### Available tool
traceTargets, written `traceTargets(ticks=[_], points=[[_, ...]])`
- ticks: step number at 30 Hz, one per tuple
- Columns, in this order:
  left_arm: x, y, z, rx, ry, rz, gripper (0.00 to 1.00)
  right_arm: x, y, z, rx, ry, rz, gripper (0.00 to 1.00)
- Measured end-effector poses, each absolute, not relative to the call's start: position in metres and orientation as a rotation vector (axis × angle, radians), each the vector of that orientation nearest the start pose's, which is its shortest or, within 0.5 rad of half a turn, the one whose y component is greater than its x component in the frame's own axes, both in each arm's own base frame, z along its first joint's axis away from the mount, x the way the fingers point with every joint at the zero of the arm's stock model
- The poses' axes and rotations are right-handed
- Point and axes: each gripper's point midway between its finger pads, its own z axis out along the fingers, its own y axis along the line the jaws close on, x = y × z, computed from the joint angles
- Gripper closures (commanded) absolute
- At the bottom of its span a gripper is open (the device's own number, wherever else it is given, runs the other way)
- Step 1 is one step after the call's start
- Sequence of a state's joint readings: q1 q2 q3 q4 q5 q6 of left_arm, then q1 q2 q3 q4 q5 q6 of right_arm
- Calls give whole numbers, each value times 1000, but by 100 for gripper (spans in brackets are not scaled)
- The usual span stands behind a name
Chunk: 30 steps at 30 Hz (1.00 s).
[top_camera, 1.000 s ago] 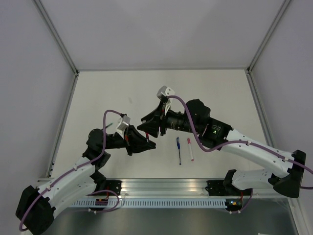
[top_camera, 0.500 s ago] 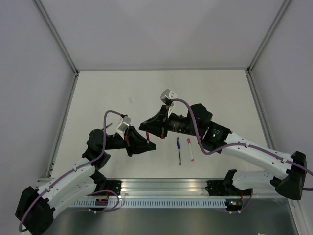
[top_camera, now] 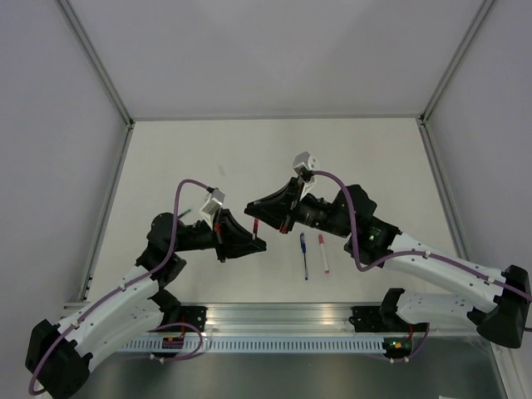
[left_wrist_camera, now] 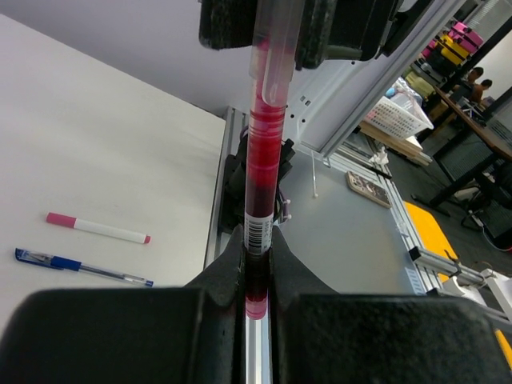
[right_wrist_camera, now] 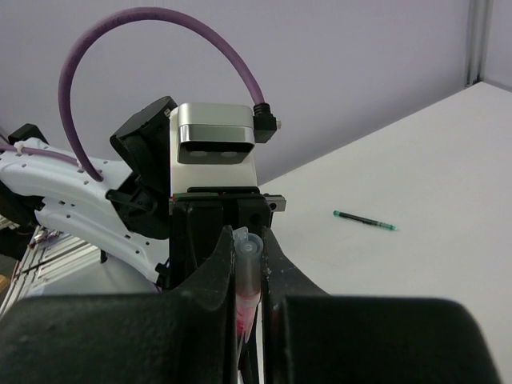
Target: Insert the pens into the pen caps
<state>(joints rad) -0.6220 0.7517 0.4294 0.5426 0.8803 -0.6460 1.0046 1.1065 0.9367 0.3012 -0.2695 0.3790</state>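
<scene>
My right gripper turns downward and lowers to the right in the top view next, since bare tabletop beside the blue pen (top_camera: 304,255) lies that way.
My left gripper (left_wrist_camera: 258,248) is shut on the red pen (left_wrist_camera: 260,168) and holds it off the table. The pen's far end sits inside a clear cap (left_wrist_camera: 272,72). My right gripper (right_wrist_camera: 246,248) is shut on that cap (right_wrist_camera: 248,268), and red shows through its lower part. In the top view the two grippers meet tip to tip, left (top_camera: 253,243) and right (top_camera: 252,208), above the table's near middle. The blue pen (top_camera: 304,255) and the white pen with reddish ends (top_camera: 323,253) lie side by side to the right. The green pen (right_wrist_camera: 364,220) lies on the table behind the left arm.
The white tabletop (top_camera: 274,158) is walled by grey panels on three sides. A metal rail (top_camera: 274,320) runs along the near edge between the arm bases. Purple cables (top_camera: 328,229) loop over both wrists.
My right wrist has swung to the right and a little down while its fingertips stay by the left gripper. The left gripper has shifted slightly. It stays shut, and the right gripper has closed.
</scene>
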Motion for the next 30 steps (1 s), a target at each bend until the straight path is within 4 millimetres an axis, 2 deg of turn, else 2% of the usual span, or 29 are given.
traceTargets(ticks=[6,30], points=[[117,-268,281,800,1463,-1584,98,165,361,363,-654,1410,1295,100],[125,-272,267,800,1538,-1559,98,174,356,347,-505,1344,1347,100]])
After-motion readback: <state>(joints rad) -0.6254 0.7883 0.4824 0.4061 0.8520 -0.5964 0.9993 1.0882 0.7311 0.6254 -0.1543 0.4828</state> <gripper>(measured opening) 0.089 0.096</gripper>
